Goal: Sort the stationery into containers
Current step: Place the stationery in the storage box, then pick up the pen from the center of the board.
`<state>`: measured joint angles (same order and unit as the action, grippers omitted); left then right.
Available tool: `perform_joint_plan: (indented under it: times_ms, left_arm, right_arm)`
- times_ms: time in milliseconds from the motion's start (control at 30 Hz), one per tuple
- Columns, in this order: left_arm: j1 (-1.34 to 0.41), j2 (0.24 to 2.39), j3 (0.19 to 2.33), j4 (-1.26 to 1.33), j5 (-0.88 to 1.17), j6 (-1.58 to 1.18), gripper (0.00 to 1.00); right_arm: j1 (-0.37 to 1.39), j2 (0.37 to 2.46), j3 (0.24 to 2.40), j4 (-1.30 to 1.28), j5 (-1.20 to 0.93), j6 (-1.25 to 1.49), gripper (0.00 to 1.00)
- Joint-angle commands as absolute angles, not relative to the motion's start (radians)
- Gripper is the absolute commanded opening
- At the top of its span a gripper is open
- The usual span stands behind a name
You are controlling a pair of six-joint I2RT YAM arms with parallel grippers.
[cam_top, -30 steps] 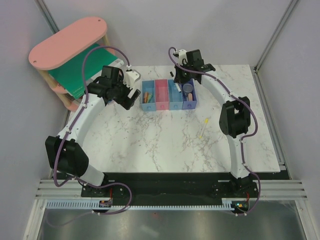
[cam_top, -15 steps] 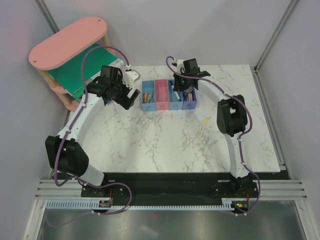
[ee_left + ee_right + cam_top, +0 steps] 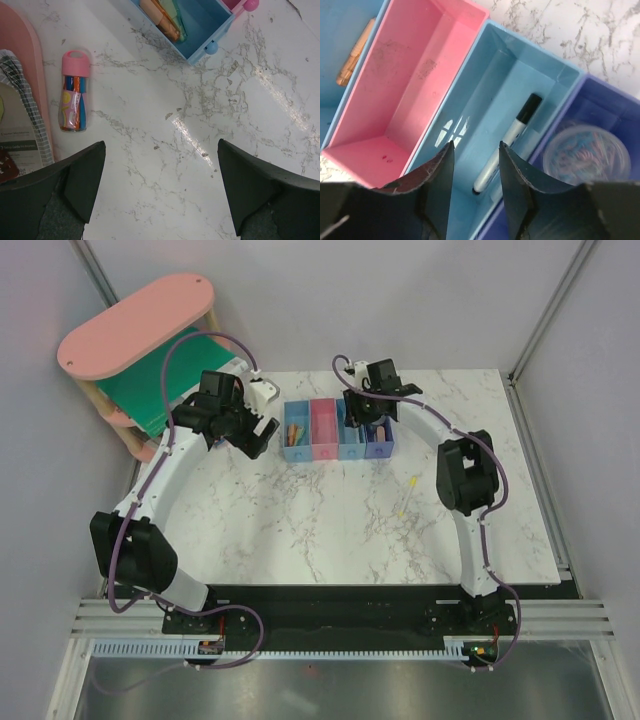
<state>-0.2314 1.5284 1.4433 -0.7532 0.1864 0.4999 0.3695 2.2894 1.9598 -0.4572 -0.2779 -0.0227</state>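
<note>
My right gripper will next rise off the third bin, move back and come down to the thin white stick that is still outside the bins.
The joined row of bins [image 3: 323,430] stands at the back middle of the table. My right gripper [image 3: 476,147] hovers over the third, light blue bin [image 3: 520,75], its jaws a little apart and empty; it also shows in the top view [image 3: 360,418]. A black-and-white pen [image 3: 507,145] lies loose in that bin. The pink bin [image 3: 405,75] is bare. The dark blue bin [image 3: 615,115] holds a clear round disc [image 3: 585,155]. Orange sticks [image 3: 160,20] lie in the first light blue bin [image 3: 210,20]. My left gripper [image 3: 161,150] is wide open over bare marble left of the row. A thin white pen with yellow ends [image 3: 408,496] lies on the table.
A clear tube with a pink cap [image 3: 74,92] holding coloured sticks lies on the marble by the pink shelf's base [image 3: 25,65]. The pink oval-topped shelf [image 3: 135,325] with a green book [image 3: 165,385] stands at the back left. Enclosure walls close in on the sides.
My right gripper moved from above the dark blue bin toward the near left and down over the third bin. The left arm barely moved.
</note>
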Motion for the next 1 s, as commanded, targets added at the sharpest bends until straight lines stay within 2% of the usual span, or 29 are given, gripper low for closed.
perform_joint_plan:
  times_ms: [0,200,433,667,967]
  left_arm:
    - [-0.229,1.47,1.46,-0.73,0.212,0.538,1.0]
    - [-0.229,1.378,1.405,-0.73,0.203,0.629,1.0]
    - [-0.229,1.275,1.345,-0.733,0.195,0.729,1.0]
    - [-0.23,1.189,1.302,-0.765,0.173,0.791,1.0]
    - [-0.23,1.134,1.302,-0.798,0.149,0.815,1.0]
  right_arm:
    - [0.365,2.106,1.895,-0.457,-0.246,-0.025,0.48]
    - [0.357,1.855,1.654,-0.474,-0.147,-0.006,0.56]
    - [0.339,1.671,1.352,-0.566,-0.126,-0.034,0.75]
    - [0.279,1.693,1.171,-0.563,-0.167,0.109,0.75]
    - [0.235,1.71,1.129,-0.555,-0.101,0.187,0.73]
